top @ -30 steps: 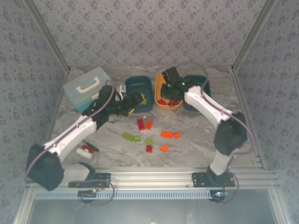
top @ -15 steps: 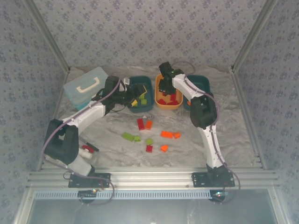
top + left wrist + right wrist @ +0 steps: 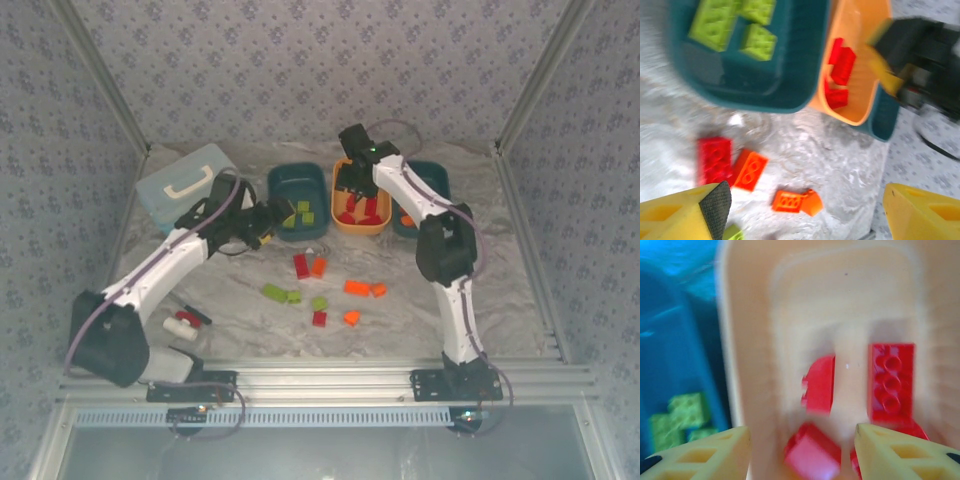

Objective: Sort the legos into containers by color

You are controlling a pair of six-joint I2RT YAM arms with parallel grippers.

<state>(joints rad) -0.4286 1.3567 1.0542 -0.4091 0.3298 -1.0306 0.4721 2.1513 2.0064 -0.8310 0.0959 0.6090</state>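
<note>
My left gripper moves back toward the base and down over the longer lime brick point(image 3: 274, 293) next, because the brick lies loose on the table outside its container.
Several loose legos lie mid-table: two red ones point(image 3: 301, 266), orange ones point(image 3: 356, 288) and lime ones point(image 3: 272, 292). My left gripper point(image 3: 268, 219) hangs open just left of the left teal container point(image 3: 296, 172), which holds lime bricks point(image 3: 720, 25). Nothing sits between its fingers point(image 3: 715, 205); an orange pair point(image 3: 796, 201) lies on the table below. My right gripper point(image 3: 802, 432) is open over the orange container point(image 3: 342, 222). Nothing point(image 3: 812, 452) sits between its fingers; red bricks point(image 3: 891, 382) lie in the container below. The right teal container point(image 3: 437, 178) holds orange bricks.
A light blue lidded case point(image 3: 185, 185) stands at the back left. A small white and red item point(image 3: 186, 320) lies near the front left edge. Patterned walls close in the table on three sides.
My right gripper has opened and a red brick has come free over the orange container. My left gripper has drawn back from the left teal container towards the near left.
</note>
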